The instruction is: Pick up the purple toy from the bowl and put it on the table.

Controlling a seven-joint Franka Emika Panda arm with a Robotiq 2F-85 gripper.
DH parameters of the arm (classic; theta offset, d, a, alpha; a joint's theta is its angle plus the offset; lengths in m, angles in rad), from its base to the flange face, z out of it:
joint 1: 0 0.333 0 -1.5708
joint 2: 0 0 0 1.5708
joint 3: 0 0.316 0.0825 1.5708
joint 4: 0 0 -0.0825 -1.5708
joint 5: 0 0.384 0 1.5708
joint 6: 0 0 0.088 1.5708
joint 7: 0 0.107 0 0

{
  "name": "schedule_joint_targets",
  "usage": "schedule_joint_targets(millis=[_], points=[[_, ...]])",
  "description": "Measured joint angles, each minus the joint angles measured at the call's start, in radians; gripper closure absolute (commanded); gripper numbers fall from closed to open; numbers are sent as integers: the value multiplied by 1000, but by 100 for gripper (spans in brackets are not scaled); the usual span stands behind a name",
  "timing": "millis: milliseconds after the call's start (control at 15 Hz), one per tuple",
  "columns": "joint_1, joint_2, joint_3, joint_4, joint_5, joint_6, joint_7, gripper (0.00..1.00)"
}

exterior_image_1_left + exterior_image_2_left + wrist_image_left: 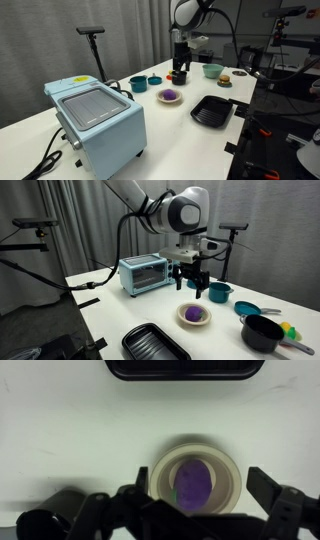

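My open gripper goes down into the cream bowl (232, 464) next until its fingers stand around the purple toy (193, 485), because the toy lies well below the fingers.
The purple toy (170, 95) lies in the small cream bowl (160, 97) on the white table (180, 140). It also shows in the bowl (181, 318) in an exterior view (194, 312). My gripper (180, 74) hangs open and empty above the table, just behind the bowl; in an exterior view (193, 282) it is above the bowl. In the wrist view the open jaws (200, 476) straddle the bowl (232, 464), with the purple toy (193, 484) centred between them, apart from both fingers.
A black tray (212, 111) lies next to the bowl and also shows in the wrist view (185, 368). A light blue toaster oven (98, 120), a teal pot (138, 84), a black pot (179, 80), a light green bowl (212, 70) and a dark plate (225, 81) stand around.
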Motion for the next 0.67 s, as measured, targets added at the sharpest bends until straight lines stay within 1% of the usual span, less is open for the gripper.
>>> schedule_joint_targets(millis=[400,667], points=[[-15,276,2,252,0,-2,0,0],[-12,393,21,368,0,-7,-7,0]])
